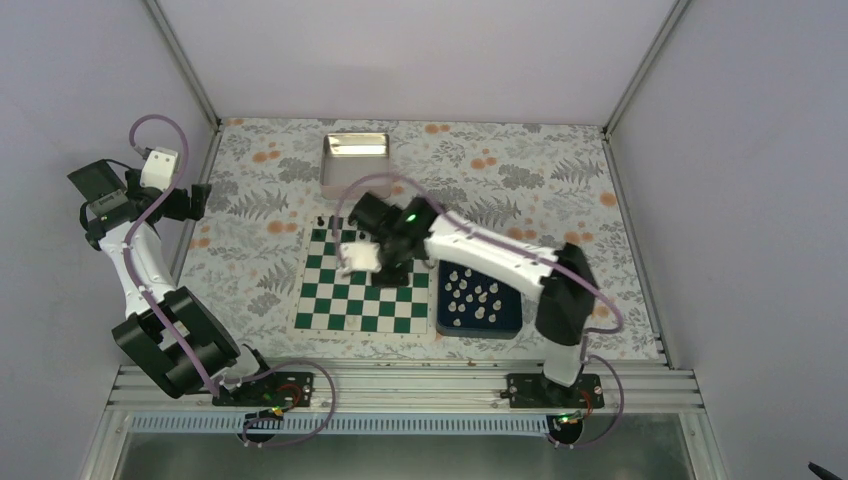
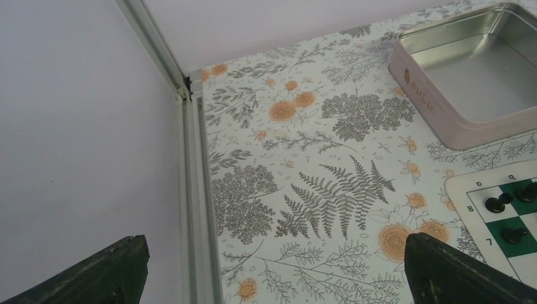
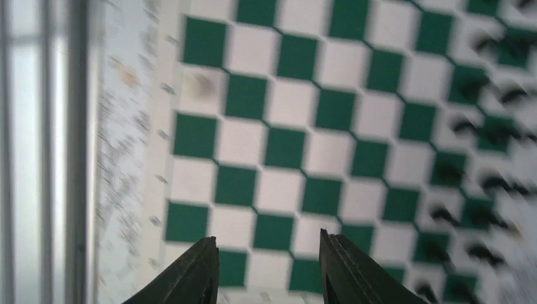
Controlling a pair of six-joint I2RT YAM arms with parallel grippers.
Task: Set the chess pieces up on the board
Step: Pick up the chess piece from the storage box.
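Observation:
The empty right gripper moves over to its right in the top view next and down to a white piece standing in the near half of the tray.
The green and white board (image 1: 345, 300) lies in the middle of the table. Several tiny white chess pieces (image 1: 472, 295) stand in the dark blue tray (image 1: 510, 322) to its right. My right gripper (image 1: 392, 272) hovers over the board's right half. In the blurred right wrist view it (image 3: 267, 237) is open and empty above bare squares (image 3: 285, 149). A faint cream blob (image 3: 201, 82) sits on one white square there. My left gripper (image 1: 203, 200) is raised at the far left, well away from the board. It (image 2: 275, 239) is wide open and empty.
Small black pieces (image 1: 328, 222) stand along the board's far edge and also show in the left wrist view (image 2: 497, 204) and right wrist view (image 3: 500, 133). A shiny metal tin (image 1: 354, 165) sits behind the board. The cage's frame post (image 2: 190, 190) runs along the left.

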